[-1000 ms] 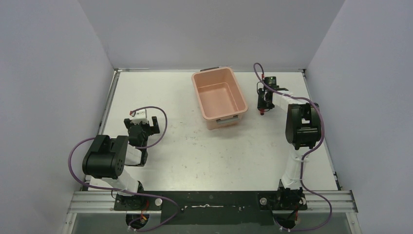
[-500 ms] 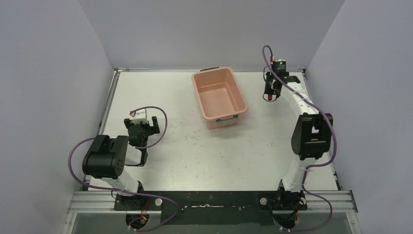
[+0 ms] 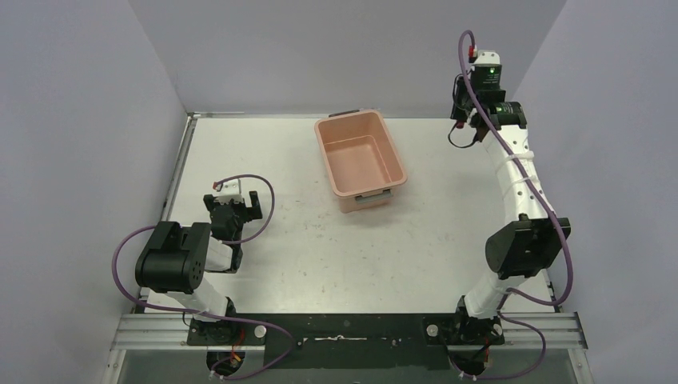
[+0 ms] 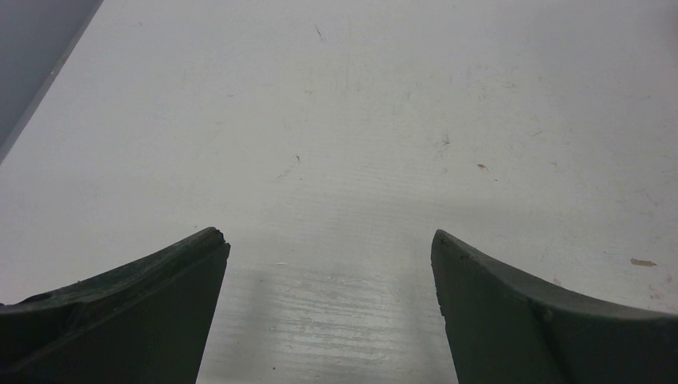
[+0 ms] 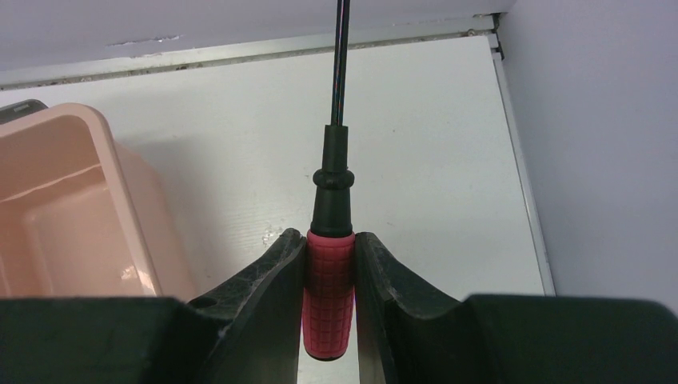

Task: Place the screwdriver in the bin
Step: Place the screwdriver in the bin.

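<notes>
I will move my right gripper to the left in the top view next, then down to the bin's empty bottom, since the screwdriver is still outside the bin's side.
The screwdriver has a red gridded handle, a black collar and a thin black shaft running away from the wrist camera. My right gripper is shut on its red handle. In the top view the right gripper is held high over the table's back right corner, to the right of the bin. The salmon-pink bin stands at the back middle of the table and holds nothing; its wall shows at the left of the right wrist view. My left gripper is open and empty low over the bare table.
Grey walls close the table in on the left, the back and the right. The right wall and the table's back right edge lie close to the right gripper. White tabletop lies between the arms and the bin.
My right arm has risen and stretched from beside the bin's right side toward the back right corner, carrying the screwdriver. The left arm and the bin have not moved.
</notes>
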Controlling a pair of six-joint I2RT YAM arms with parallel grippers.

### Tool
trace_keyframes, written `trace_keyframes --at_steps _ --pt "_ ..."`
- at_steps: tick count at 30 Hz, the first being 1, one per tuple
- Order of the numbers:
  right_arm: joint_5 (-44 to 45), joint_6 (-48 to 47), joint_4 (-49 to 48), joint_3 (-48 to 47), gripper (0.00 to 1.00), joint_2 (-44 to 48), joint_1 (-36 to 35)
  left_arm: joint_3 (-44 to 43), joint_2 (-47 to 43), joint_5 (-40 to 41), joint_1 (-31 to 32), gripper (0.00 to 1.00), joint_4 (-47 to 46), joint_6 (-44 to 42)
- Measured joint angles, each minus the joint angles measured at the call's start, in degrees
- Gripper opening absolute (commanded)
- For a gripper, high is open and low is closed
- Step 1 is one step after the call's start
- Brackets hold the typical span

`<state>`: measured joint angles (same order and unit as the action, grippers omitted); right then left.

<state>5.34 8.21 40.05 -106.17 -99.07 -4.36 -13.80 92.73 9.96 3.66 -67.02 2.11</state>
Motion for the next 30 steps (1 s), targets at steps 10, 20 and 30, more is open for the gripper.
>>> trace_keyframes --at_steps 10,20,30 --pt "5.14 0.33 6.49 -6.51 0.0 1.05 -5.97 0.0 0.0 0.0 0.0 0.97 -0.02 0.0" --pt "7.04 3.26 8.5 -7.1 0.0 1.03 -17.88 0.0 0.0 0.0 0.0 0.97 -0.02 0.0" --pt "8.68 5.29 7.98 -7.1 0.0 -1.2 -28.04 0.0 0.0 0.0 0.0 0.97 -0.02 0.0"
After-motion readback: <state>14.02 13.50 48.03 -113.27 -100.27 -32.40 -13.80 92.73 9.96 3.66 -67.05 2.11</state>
